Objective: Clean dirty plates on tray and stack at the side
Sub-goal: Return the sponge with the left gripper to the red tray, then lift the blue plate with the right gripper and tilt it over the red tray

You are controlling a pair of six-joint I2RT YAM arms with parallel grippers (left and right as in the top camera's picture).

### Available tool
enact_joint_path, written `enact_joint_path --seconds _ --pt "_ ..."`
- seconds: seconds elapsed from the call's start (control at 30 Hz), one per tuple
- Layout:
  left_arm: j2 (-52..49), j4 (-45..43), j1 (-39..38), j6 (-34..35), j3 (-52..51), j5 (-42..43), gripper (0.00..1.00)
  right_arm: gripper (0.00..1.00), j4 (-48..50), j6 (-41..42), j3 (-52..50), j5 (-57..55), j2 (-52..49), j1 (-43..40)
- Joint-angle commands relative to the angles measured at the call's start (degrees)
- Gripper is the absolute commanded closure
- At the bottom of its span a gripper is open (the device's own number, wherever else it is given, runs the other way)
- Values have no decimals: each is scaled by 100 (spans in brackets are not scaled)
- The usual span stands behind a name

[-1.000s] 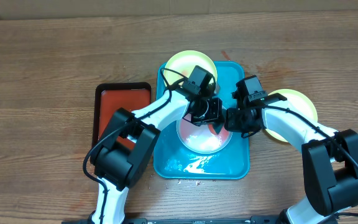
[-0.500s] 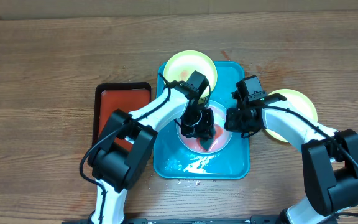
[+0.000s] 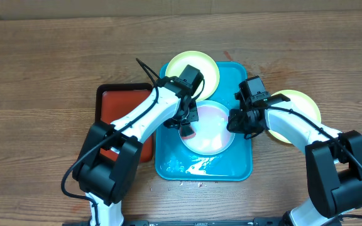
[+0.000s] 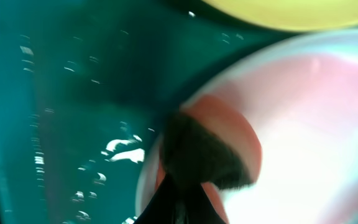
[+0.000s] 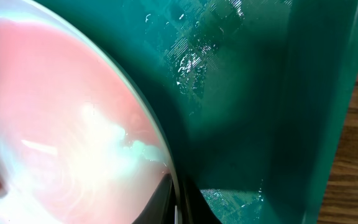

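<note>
I will raise my left gripper from the plate next. Then I will put the orange sponge down into the red tray beside the turquoise tray (image 3: 241,81).
The white plate (image 3: 209,129) lies in the turquoise tray (image 3: 241,81), wet and tinted pink. My left gripper (image 3: 186,124) is shut on an orange sponge with a dark scrubbing face (image 4: 211,146), pressed on the plate's (image 4: 309,124) left rim. My right gripper (image 3: 234,122) is shut on the plate's right rim, which runs between its fingers in the right wrist view (image 5: 178,202). One yellow-green plate (image 3: 193,66) sits at the tray's far edge. Another yellow-green plate (image 3: 300,103) lies on the table to the right, partly under my right arm.
A red tray with a black rim (image 3: 121,107) lies left of the turquoise tray, under my left arm. Water beads and foam sit on the tray floor (image 3: 200,166). Small water drops lie on the wooden table (image 3: 190,185) before the tray.
My left gripper swept the sponge from the plate's right side across its middle to the left rim. My right gripper and the plate stayed put.
</note>
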State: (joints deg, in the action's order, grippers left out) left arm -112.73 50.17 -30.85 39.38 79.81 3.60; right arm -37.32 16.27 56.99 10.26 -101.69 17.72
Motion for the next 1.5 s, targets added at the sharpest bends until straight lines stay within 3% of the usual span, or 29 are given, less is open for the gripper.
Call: enact_joint_path --seconds 0.0,0.13,0.3,0.43,0.57,0.67,0.83,1.0,1.2,1.4,1.47 --pt "446 0 151 -306 146 1060 96 96 -122 24 -79 -245 -138 7" --pt "1233 376 398 -566 164 944 96 96 -243 22 -79 -247 -138 7" --pt "1971 1237 927 -601 160 -603 96 96 -251 24 -79 -247 -138 7" --pt "2002 1705 1320 -601 59 -1580 96 96 -243 24 -79 -245 -138 7" --pt "1864 1357 1637 -608 -496 -1611 96 96 -236 26 -79 -245 -138 7" --pt "1639 629 1867 -621 -1191 -1534 96 96 -238 26 -79 -240 -138 7" --pt "1458 247 2033 -752 -1478 -1145 94 96 -234 24 -79 -179 -138 7" --pt "1698 409 2175 -752 -1281 -791 66 96 -284 22 42 -181 -66 7" --pt "2302 1034 2476 -776 -636 -511 51 96 -916 -17 588 -474 376 94" --pt "3040 1869 2889 -815 363 -501 28 96 -1696 -372 1764 -1311 603 817" --pt "3346 2181 3056 -815 791 -501 0 96 -1668 -592 2223 -1617 601 1338"
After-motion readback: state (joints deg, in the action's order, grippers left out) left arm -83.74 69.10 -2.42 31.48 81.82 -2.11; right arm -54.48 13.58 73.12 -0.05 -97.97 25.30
